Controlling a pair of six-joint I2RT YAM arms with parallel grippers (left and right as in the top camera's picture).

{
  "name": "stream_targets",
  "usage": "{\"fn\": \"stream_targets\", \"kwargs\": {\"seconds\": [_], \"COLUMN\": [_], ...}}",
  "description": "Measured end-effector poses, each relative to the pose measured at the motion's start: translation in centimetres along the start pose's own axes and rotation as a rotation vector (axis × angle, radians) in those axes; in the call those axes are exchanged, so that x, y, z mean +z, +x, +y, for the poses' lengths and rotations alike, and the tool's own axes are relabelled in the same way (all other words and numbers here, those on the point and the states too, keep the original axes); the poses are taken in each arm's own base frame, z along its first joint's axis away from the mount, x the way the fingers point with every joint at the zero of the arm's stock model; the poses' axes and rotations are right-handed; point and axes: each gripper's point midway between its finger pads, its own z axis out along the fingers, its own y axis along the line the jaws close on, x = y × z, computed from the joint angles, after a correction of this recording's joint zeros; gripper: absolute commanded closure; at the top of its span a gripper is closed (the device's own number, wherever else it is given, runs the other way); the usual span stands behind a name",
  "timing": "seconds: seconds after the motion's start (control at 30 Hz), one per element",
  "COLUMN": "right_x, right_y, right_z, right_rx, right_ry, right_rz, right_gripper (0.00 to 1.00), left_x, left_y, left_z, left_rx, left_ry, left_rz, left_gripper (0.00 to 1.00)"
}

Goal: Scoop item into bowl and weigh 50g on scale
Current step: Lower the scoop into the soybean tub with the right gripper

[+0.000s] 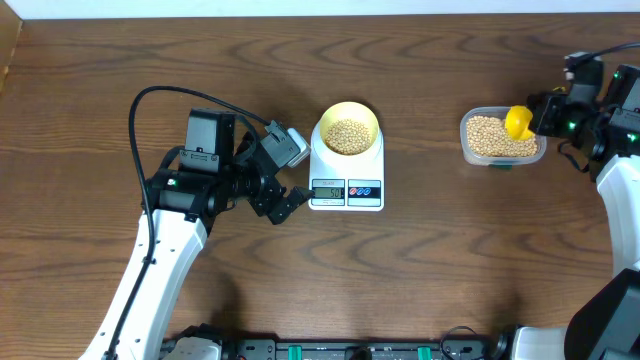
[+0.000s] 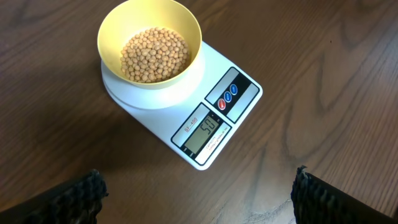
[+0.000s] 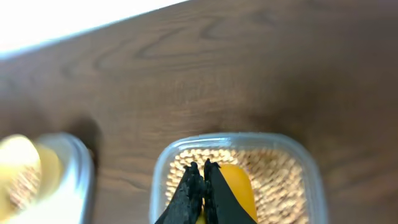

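Note:
My right gripper should next move down, turning and easing back a little, until the scoop rests on the beans in the tub, because the scale (image 1: pixel 346 185) already shows the wanted weight.
The pale-yellow bowl (image 1: pixel 347 128) sits on the white scale (image 1: pixel 346 185) and holds tan beans (image 1: pixel 347 136). In the left wrist view the bowl (image 2: pixel 149 46) is on the platform and the scale's display (image 2: pixel 207 129) is lit. My left gripper (image 1: pixel 284 196) is open and empty, just left of the scale; its fingers (image 2: pixel 196 199) frame bare table. My right gripper (image 1: pixel 536 118) is shut on the yellow scoop (image 1: pixel 518 122) over the clear tub of beans (image 1: pixel 497 137). In the right wrist view the jaws (image 3: pixel 203 171) pinch the scoop (image 3: pixel 239 190) above the beans (image 3: pixel 277 186).
The clear tub (image 3: pixel 311 180) stands at the right side of the brown table (image 1: pixel 440 260). The left arm's black cable (image 1: pixel 150 95) loops over the table. The scale blurs at the left edge of the right wrist view (image 3: pixel 37 177).

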Motion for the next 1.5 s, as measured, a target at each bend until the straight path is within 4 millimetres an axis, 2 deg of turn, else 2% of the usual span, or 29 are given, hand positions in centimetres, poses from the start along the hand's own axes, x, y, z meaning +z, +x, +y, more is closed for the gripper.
{"fn": "stream_targets", "kwargs": {"seconds": [0.2,0.47,0.7,0.97,1.27,1.37,1.43,1.47,1.5], "right_x": [-0.1,-0.5,-0.4,1.4,1.7,1.7,1.7,1.7,1.7], "right_y": [-0.2,-0.3,0.1,3.9,4.2,4.2,4.2,4.2,4.2], "right_z": [-1.3,-4.0,-4.8,-5.3,-5.4,-5.4,-5.4,-5.4,-5.4], "right_rx": [0.286,0.512,0.578,0.600,0.590,0.581,0.573,0.567,0.564], "right_ry": [0.076,0.227,0.269,0.278,0.267,0.266,0.266,0.265,0.266], "right_rz": [-0.019,-0.079,-0.099,-0.061,-0.075,-0.073,-0.070,-0.069,-0.069], "right_gripper": [0.99,0.99,0.99,0.99,0.98,0.88,0.76,0.62,0.56], "left_x": [0.0,0.0,0.0,0.0,0.0,0.0,0.0,0.0,0.0], "left_y": [0.0,0.0,0.0,0.0,0.0,0.0,0.0,0.0,0.0], "left_z": [0.0,0.0,0.0,0.0,0.0,0.0,0.0,0.0,0.0], "left_rx": [0.000,0.000,0.000,0.000,0.000,0.000,0.000,0.000,0.000], "left_ry": [0.000,0.000,0.000,0.000,0.000,0.000,0.000,0.000,0.000], "left_rz": [0.000,0.000,0.000,0.000,0.000,0.000,0.000,0.000,0.000], "left_gripper": [0.02,0.02,0.02,0.02,0.02,0.02,0.02,0.02,0.02]}}
